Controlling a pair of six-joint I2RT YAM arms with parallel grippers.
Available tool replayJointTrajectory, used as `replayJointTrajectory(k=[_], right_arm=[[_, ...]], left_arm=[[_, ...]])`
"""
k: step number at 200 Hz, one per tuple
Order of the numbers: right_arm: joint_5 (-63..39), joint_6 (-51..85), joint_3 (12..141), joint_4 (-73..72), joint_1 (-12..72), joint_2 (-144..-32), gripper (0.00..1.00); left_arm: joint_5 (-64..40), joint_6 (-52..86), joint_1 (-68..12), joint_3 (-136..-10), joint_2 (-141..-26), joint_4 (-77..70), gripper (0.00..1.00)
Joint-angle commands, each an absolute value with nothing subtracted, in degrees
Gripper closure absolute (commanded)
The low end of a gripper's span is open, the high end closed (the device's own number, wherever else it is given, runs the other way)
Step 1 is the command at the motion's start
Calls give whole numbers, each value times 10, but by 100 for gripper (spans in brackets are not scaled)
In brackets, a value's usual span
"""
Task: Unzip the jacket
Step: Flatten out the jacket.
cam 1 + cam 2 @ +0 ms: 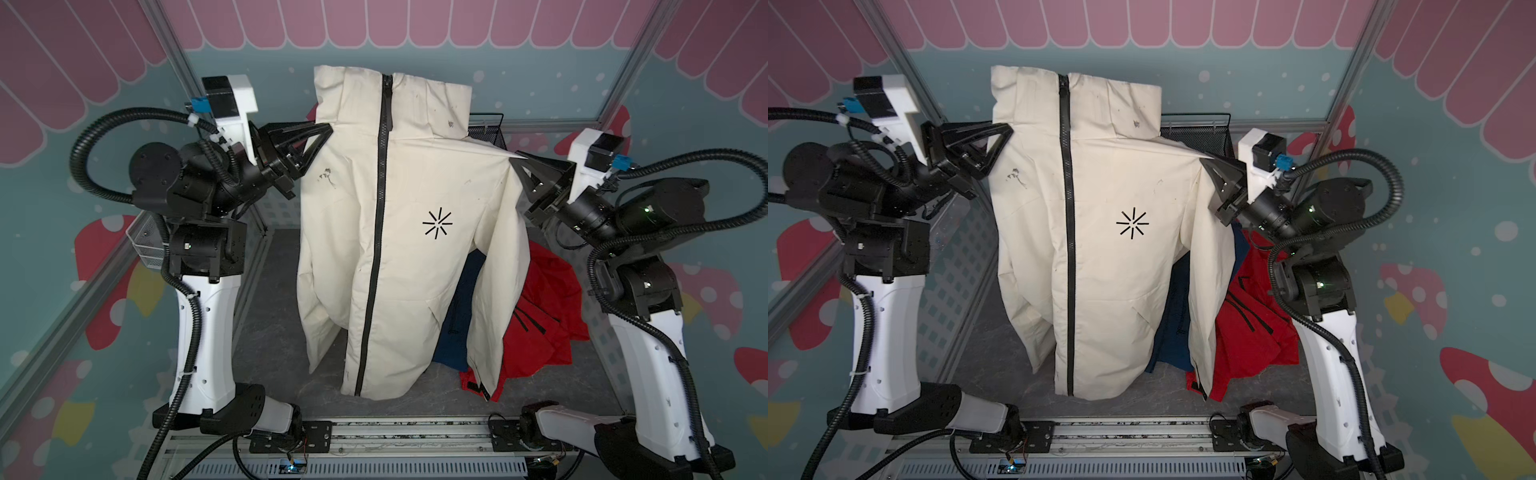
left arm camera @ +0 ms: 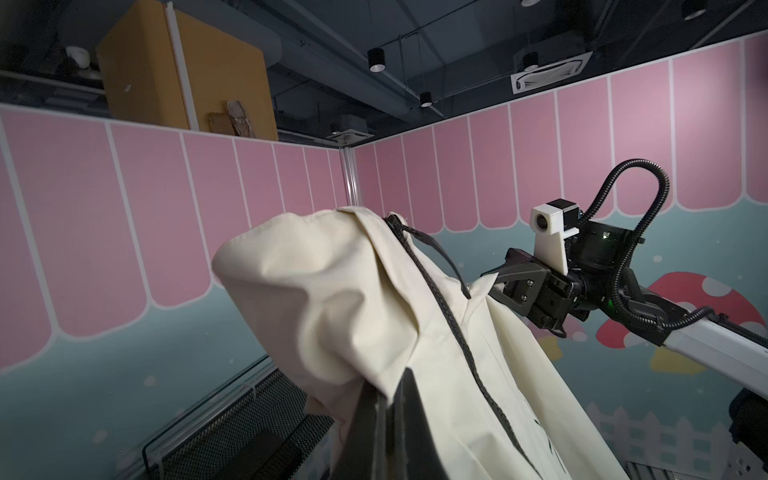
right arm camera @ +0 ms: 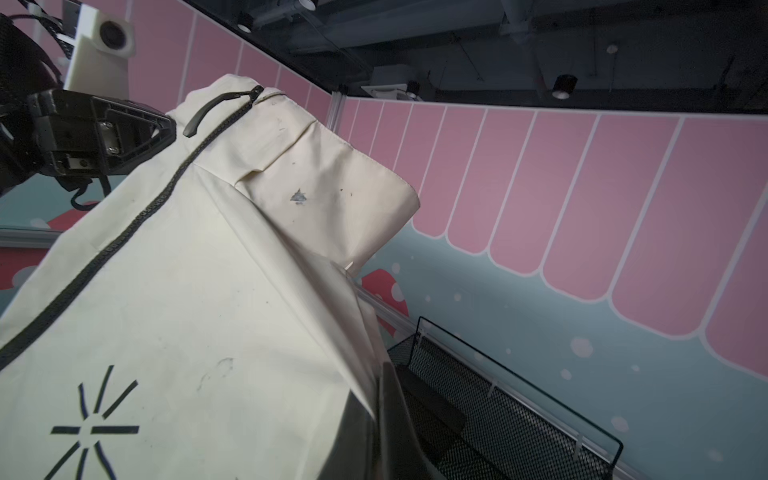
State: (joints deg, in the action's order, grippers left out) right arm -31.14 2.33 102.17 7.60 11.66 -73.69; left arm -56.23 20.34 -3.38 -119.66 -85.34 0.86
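The jacket (image 1: 415, 257) hangs in the air, so my right gripper will lower its shoulder toward the grey table below and release the cloth.
A cream jacket (image 1: 415, 257) (image 1: 1113, 270) hangs in the air between my two arms, its front facing up in both top views. A black zipper (image 1: 376, 232) (image 1: 1068, 232) runs closed from the hem to the collar, and its long black pull tab (image 3: 216, 110) (image 2: 446, 259) hangs at the top. My left gripper (image 1: 328, 132) (image 1: 1008, 129) (image 2: 388, 399) is shut on the jacket's left shoulder. My right gripper (image 1: 515, 160) (image 1: 1203, 162) (image 3: 380, 374) is shut on the right shoulder. The cloth is stretched between them.
A red garment (image 1: 544, 316) and a dark blue one (image 1: 457, 324) lie on the grey table (image 1: 270, 332) under the jacket's right side. A black mesh basket (image 1: 486, 129) (image 3: 519, 415) stands at the back right. A white wire basket (image 1: 145, 245) sits at the left wall.
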Motion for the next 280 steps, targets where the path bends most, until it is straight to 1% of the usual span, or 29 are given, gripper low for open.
replayJointTrajectory(k=[1, 18, 35, 41, 46, 57, 69, 77, 85, 93, 104, 113, 125, 139, 155, 173, 188, 199, 208, 217, 233, 242, 251, 264, 280], right_arm=[[-202, 3, 979, 117, 96, -819, 100], [-205, 5, 952, 101, 96, -866, 100], [-213, 15, 909, 62, 96, -892, 100], [-222, 17, 895, 45, 96, -897, 97], [-229, 19, 883, 31, 96, -898, 92], [-244, 30, 865, 7, 96, -898, 78], [-265, 36, 858, -3, 97, -893, 57], [-277, 40, 859, -4, 96, -888, 46], [-287, 47, 858, -4, 97, -880, 39], [-302, 57, 856, -4, 96, -872, 35], [-329, 76, 852, -4, 97, -859, 35], [-358, 98, 846, -6, 97, -850, 36], [-420, 120, 835, -19, 97, -841, 38], [-483, 155, 809, -66, 101, -825, 38], [-502, 196, 790, -109, 110, -817, 38], [-530, 240, 775, -180, 121, -816, 38], [-583, 243, 781, -233, 132, -830, 37], [-593, 228, 797, -236, 139, -846, 34], [-588, 222, 811, -234, 143, -864, 35], [-577, 239, 830, -232, 145, -884, 37], [-592, 286, 876, -236, 152, -925, 45], [-595, 293, 898, -231, 162, -941, 46], [-573, 290, 914, -214, 174, -950, 46], [-548, 301, 932, -199, 187, -961, 46], [-532, 321, 945, -198, 196, -972, 47]], left_arm=[[-511, 224, -12, -1137, -905, -76, 100], [-534, 228, -14, -1082, -946, -136, 100], [-540, 253, -13, -1008, -980, -254, 100], [-541, 261, -13, -998, -996, -276, 100], [-543, 264, -13, -1000, -1010, -276, 100], [-556, 264, -14, -1010, -1035, -267, 100], [-567, 268, -15, -1008, -1049, -285, 100], [-577, 270, -17, -1003, -1052, -302, 100], [-587, 270, -18, -997, -1052, -317, 100], [-600, 272, -19, -990, -1051, -336, 100], [-619, 283, -22, -977, -1048, -375, 100], [-630, 295, -24, -967, -1046, -409, 100], [-644, 318, -28, -950, -1043, -470, 100], [-665, 367, -31, -939, -1044, -551, 100], [-686, 425, -34, -936, -1046, -639, 100], [-699, 437, -40, -929, -1035, -654, 100], [-712, 397, -47, -917, -1013, -606, 100], [-708, 344, -52, -899, -988, -544, 100], [-703, 288, -57, -886, -967, -483, 100], [-699, 220, -62, -879, -946, -399, 100], [-670, 87, -71, -870, -909, -243, 100], [-652, 6, -80, -878, -894, -143, 100], [-639, -54, -88, -890, -886, -63, 100], [-630, -91, -97, -898, -880, -12, 100], [-628, -87, -100, -893, -875, -17, 100]])
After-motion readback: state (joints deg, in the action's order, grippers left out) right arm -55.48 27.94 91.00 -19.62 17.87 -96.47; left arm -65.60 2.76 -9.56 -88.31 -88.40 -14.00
